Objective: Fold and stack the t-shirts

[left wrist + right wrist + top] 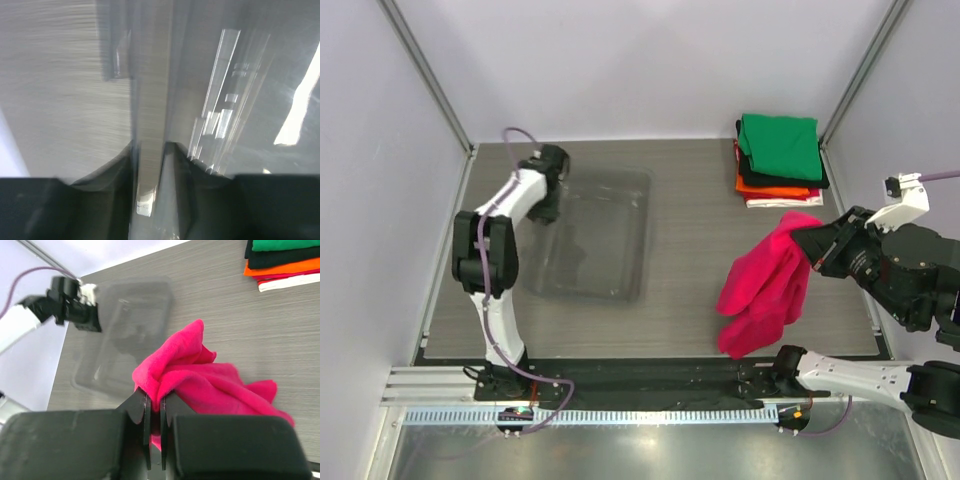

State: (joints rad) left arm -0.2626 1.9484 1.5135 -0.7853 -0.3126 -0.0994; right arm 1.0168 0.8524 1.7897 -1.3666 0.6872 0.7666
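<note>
My right gripper should swing to the left in the top view next and let go of the crimson-pink t-shirt (765, 290), because the bare tabletop beside the tub is that way.
My right gripper (810, 245) is shut on a bright crimson-pink t-shirt (765, 290) and holds it bunched, hanging above the table at the right. In the right wrist view the cloth (210, 380) is pinched between the closed jaws of the gripper (155, 400). A folded stack (780, 160) lies at the far right: green on top, then black, orange and white. It also shows in the right wrist view (285, 262). My left gripper (548, 175) sits at the far left rim of the clear plastic tub (595, 235), with the jaws (150, 175) closed on the tub's wall (150, 100).
The tub stands left of the table's middle and shows in the right wrist view (125, 325). White walls with metal posts close the table on three sides. A black rail (650, 385) runs along the near edge.
</note>
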